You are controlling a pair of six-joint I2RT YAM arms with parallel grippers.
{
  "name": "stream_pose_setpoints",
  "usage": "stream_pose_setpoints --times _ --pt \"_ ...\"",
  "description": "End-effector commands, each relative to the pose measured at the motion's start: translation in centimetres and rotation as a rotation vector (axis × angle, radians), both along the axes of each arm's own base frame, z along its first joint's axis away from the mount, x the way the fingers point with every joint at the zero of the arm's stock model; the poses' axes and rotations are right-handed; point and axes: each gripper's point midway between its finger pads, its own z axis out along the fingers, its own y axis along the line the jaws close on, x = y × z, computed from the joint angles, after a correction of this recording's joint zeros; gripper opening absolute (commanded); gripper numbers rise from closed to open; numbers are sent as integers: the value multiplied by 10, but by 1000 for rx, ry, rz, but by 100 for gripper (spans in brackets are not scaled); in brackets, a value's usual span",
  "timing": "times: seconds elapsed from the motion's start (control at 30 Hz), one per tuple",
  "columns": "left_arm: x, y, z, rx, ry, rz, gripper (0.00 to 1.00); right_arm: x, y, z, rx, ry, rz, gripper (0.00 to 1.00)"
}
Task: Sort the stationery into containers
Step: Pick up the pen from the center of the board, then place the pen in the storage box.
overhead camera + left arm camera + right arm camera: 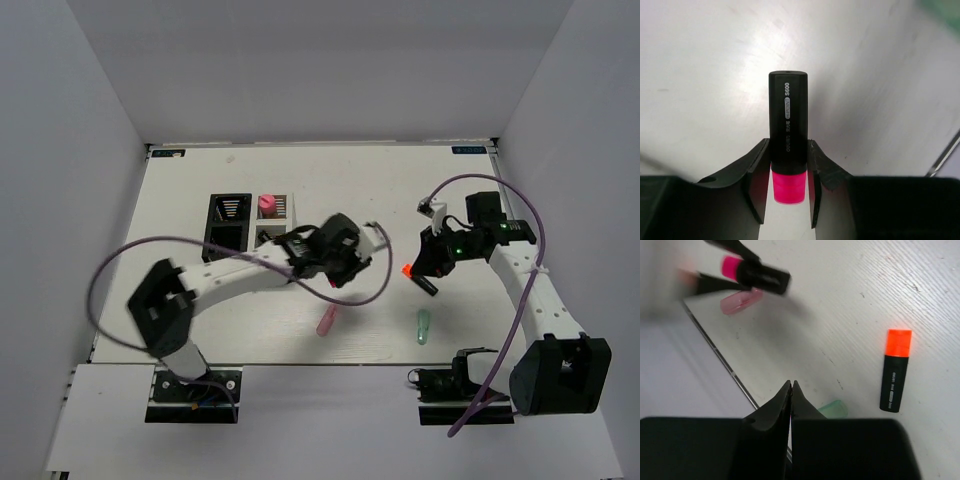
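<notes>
The left gripper next moves over the white organizer's middle section [270, 234], to its left in the top view. It then releases the black highlighter near the pink-capped bottle.
My left gripper [788, 150] is shut on a black highlighter with a pink cap [788, 120] and holds it above the table; it also shows in the top view [344, 272] and the right wrist view [757, 274]. My right gripper [791, 385] is shut and empty, hovering by the orange-capped highlighter [895, 371] that lies flat [420, 279]. A mint stick [423, 326] and a pale pink stick [327, 321] lie near the front edge. The black organizer [228, 222] and the white organizer [284, 208] stand side by side; a pink-capped bottle stands in the white one. Scissors and a green-capped highlighter are out of view.
White walls enclose the table on three sides. Purple cables loop over both arms [500, 190]. The table's front edge [720, 357] runs well in front of the right gripper. A small grey piece [431, 208] hangs by the right arm's cable.
</notes>
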Motion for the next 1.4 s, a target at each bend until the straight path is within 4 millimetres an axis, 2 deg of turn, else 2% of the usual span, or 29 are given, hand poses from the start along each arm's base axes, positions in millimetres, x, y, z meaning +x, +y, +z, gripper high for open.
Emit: stream_pose_setpoints --times 0.0,0.03,0.07,0.1,0.13,0.17,0.2,0.23,0.37,0.63,0.7,1.03,1.07,1.1,1.17,1.2,1.23,1.27,1.3,1.37 --pt "32 19 119 -365 -185 194 0 -11 11 5 69 36 67 0" --pt "37 35 134 -436 -237 230 0 -10 12 5 74 41 70 0" --pt "42 43 129 -480 -270 254 0 -10 12 5 76 40 72 0" --pt "51 56 137 -519 -311 291 0 -11 12 4 75 49 69 0" --pt "49 83 147 -562 -378 344 0 -11 13 3 79 53 77 0" --pt "59 92 153 -627 -455 394 0 -11 13 2 82 57 78 0" --pt "71 116 145 -638 -458 487 0 -12 13 2 85 58 87 0" --pt "70 125 159 -684 -479 493 0 -13 14 2 91 64 90 0" --pt "91 160 150 -661 -455 602 0 -17 18 3 115 88 108 0" --pt "117 186 136 -660 -489 683 0 -18 19 2 128 102 119 0" --pt "120 187 124 -645 -464 700 0 -18 19 3 130 103 120 0" --pt "117 192 87 -616 -417 741 4 -19 18 4 136 107 125 7" --pt "117 192 86 -617 -416 745 6 -19 19 5 138 103 130 8" --pt "118 193 84 -612 -413 747 21 -20 19 5 139 104 132 8" --pt "117 193 87 -616 -418 745 37 -20 20 6 143 105 135 10" --pt "117 193 86 -611 -416 748 48 -21 19 6 146 106 133 12" --pt "117 194 92 -618 -425 749 68 -21 19 5 144 110 133 18" --pt "116 194 93 -616 -427 746 73 -21 19 5 146 113 132 21" --pt "116 194 102 -631 -448 744 77 -21 19 6 145 108 135 34" --pt "115 195 108 -637 -454 739 79 -21 19 5 142 109 135 42"
